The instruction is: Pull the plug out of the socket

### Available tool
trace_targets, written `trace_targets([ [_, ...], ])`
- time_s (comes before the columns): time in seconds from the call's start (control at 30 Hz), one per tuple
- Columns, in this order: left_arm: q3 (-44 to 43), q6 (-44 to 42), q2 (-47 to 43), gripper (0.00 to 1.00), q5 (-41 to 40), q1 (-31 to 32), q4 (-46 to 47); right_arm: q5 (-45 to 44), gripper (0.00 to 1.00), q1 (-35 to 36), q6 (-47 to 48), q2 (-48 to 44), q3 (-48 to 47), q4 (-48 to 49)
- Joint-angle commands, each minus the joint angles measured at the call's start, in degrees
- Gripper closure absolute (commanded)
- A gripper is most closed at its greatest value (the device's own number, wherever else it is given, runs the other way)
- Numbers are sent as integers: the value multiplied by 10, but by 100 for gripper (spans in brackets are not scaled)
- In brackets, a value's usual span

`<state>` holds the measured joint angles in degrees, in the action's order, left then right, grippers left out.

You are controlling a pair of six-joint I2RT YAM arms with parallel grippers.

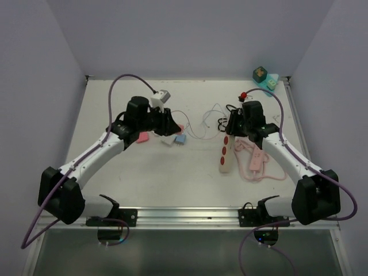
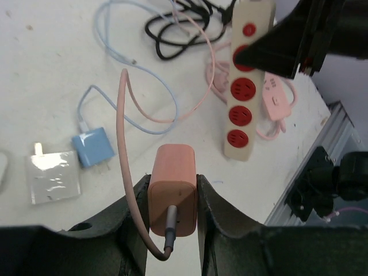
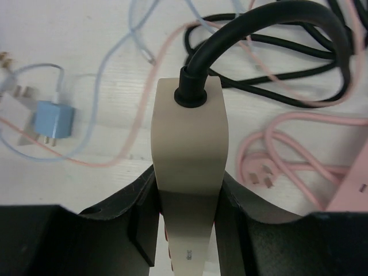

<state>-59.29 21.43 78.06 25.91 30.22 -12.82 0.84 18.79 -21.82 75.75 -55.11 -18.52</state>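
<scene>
The salmon-pink plug is clear of the sockets, so next I will lower my left gripper and move it left in the top view, beside the pink block (image 1: 153, 138), and release the plug.
My left gripper (image 2: 172, 183) is shut on a salmon-pink charger plug (image 2: 172, 198) with a pink cable, held above the table and clear of the sockets. In the top view the left gripper (image 1: 172, 125) is left of the strip. The beige power strip (image 2: 246, 86) with red sockets is held up by its cable end, with no plug in the sockets that show. My right gripper (image 3: 188, 175) is shut on the strip's cable end (image 3: 188, 132), where the black cord (image 3: 276, 17) enters. In the top view the right gripper (image 1: 234, 123) sits at the far end of the strip (image 1: 226, 154).
A blue charger (image 2: 92, 148) and a white charger (image 2: 53, 175) lie on the table under the left gripper. A pink power strip (image 1: 256, 161) with a coiled cord lies right of the beige one. Teal objects (image 1: 264, 77) stand at the back right corner. Loose cables (image 1: 210, 121) lie mid-table.
</scene>
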Motion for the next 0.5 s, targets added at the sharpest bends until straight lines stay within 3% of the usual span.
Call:
trace_targets([
  [0.0, 11, -4, -62, 100, 48, -38, 66, -29, 100, -17, 61, -9, -12, -20],
  [0.17, 34, 10, -71, 100, 28, -68, 87, 17, 100, -17, 40, 1, -41, -15],
  [0.3, 42, 12, -42, 100, -68, -89, 76, 46, 100, -17, 24, 2, -72, -22],
  [0.47, 38, 57, 12, 100, -113, -142, 87, 95, 100, -17, 19, 0, -132, -59],
])
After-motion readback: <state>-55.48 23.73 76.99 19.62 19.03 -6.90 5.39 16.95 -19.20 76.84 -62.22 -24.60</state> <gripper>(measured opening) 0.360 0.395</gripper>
